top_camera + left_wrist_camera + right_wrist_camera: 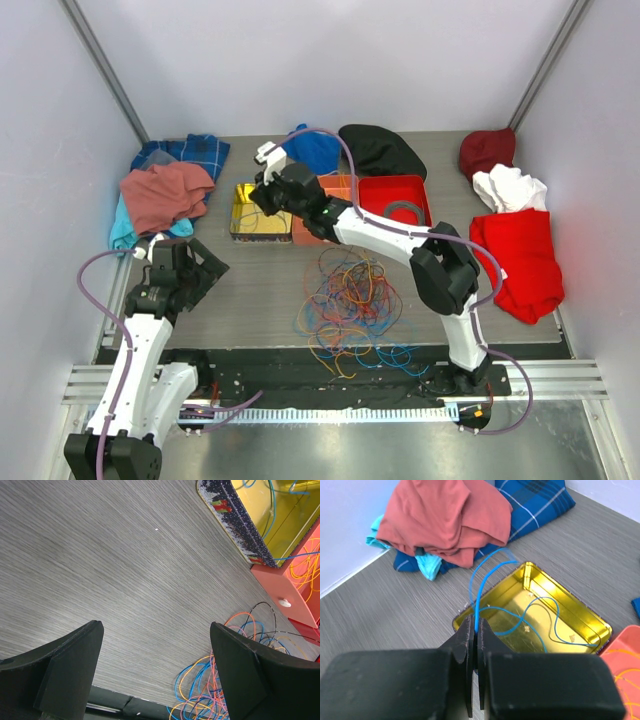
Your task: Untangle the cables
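The rest of the blue cable's loops already lie inside the gold tin, so my right gripper should go down toward the bottom of the tin next and let go of the cable there.
A tangle of thin orange, blue, red and dark cables (348, 305) lies on the table in front of the arms; its edge shows in the left wrist view (235, 680). My right gripper (262, 196) hangs over the gold tin (252, 212) and is shut on a blue cable (479, 587) that loops up from its fingertips (476, 630) and trails into the tin (570, 605). Orange cables lie in the orange tray (335, 190). My left gripper (212, 270) is open and empty above bare table, left of the tangle.
A red tray (395, 187) holds a grey coiled ring (404, 210). Clothes lie around the back and sides: salmon and plaid cloths (170, 185) at left, blue (312, 148) and black (380, 150) at the back, red and white (515, 225) at right.
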Controlling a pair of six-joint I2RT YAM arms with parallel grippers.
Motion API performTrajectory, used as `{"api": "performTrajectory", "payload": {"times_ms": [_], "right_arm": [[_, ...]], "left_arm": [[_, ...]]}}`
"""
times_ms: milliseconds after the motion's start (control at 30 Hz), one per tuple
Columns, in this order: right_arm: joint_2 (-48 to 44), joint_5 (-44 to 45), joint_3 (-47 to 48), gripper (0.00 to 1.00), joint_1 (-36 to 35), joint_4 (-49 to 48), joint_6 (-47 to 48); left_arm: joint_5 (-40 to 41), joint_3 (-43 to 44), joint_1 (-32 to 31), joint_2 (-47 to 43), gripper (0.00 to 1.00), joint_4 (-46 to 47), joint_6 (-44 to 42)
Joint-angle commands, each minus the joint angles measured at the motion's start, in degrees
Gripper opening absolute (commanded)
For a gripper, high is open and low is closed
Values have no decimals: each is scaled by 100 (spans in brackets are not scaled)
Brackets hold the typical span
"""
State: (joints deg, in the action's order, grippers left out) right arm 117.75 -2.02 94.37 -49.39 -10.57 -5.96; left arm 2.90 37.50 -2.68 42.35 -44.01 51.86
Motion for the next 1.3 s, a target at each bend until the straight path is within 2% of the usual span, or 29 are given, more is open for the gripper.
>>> {"api": "performTrajectory", "payload": {"times_ms": [0,500,800,1267], "right_arm": [[-51,53,161,1,-19,-25,112],[1126,105,1198,1,227,714,209],[1057,387,961,1,430,740,156],[1153,817,1294,1,491,1399,341]], "left_arm": [[-61,12,-31,-78,93,147,-70],[-17,21,-31,-51,93,112,-70],[27,30,-31,45,93,129,-70],[53,56,-22,54,93,85,-53]]}}
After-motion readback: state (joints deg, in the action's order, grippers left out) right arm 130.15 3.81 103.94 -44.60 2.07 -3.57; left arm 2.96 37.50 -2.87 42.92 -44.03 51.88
